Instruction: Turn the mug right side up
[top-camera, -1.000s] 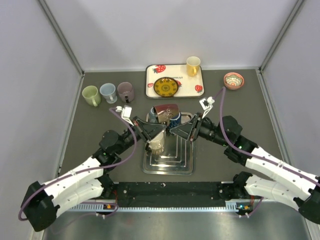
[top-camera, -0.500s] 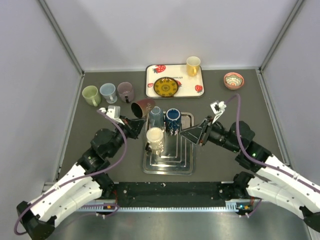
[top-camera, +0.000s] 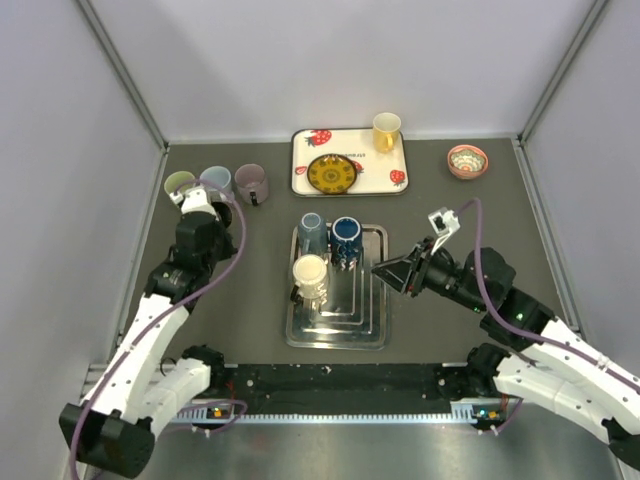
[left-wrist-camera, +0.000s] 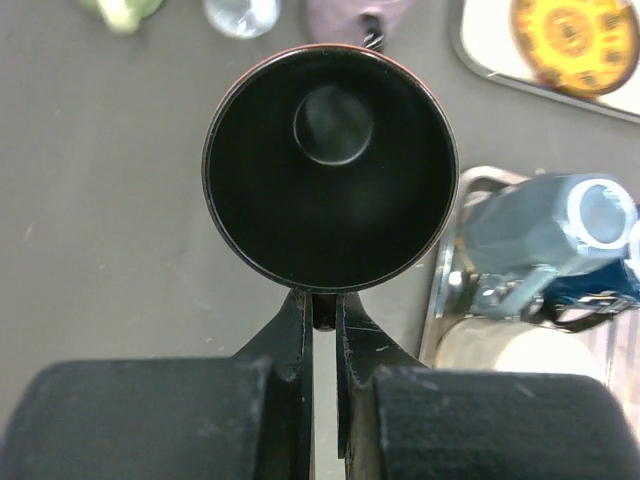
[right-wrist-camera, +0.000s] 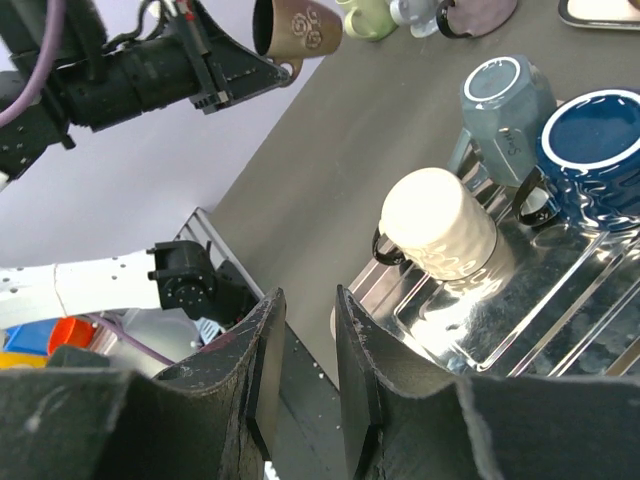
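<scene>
The dark red-brown mug should go down next onto the bare tabletop by the green mug (top-camera: 168, 227) (left-wrist-camera: 105, 150) below. My left gripper will first move to its left in the top view, then lower the mug and let go.
The dark red-brown mug (left-wrist-camera: 330, 170) hangs upright with its black inside facing up. My left gripper (left-wrist-camera: 322, 310) is shut on its handle and holds it over the dark table, just in front of the row of mugs at the back left. In the top view the left gripper (top-camera: 215, 212) mostly hides the mug. The right wrist view shows the mug (right-wrist-camera: 295, 28) in the air. My right gripper (top-camera: 385, 268) is open and empty, beside the right edge of the metal tray; its jaws (right-wrist-camera: 305, 300) stand slightly apart.
A metal tray (top-camera: 340, 325) holds upside-down grey-blue (top-camera: 312, 235), dark blue (top-camera: 346, 240) and cream (top-camera: 311, 275) mugs. Green (top-camera: 178, 183), light blue (top-camera: 215, 180) and mauve (top-camera: 251, 183) mugs stand at the back left. A strawberry tray (top-camera: 300, 170) carries a plate and a yellow mug (top-camera: 386, 130). A bowl (top-camera: 467, 160) sits at the back right.
My left gripper has carried the red-brown mug from over the metal tray to the back left, and the mug now faces opening-up. My right gripper has drawn back to the right.
</scene>
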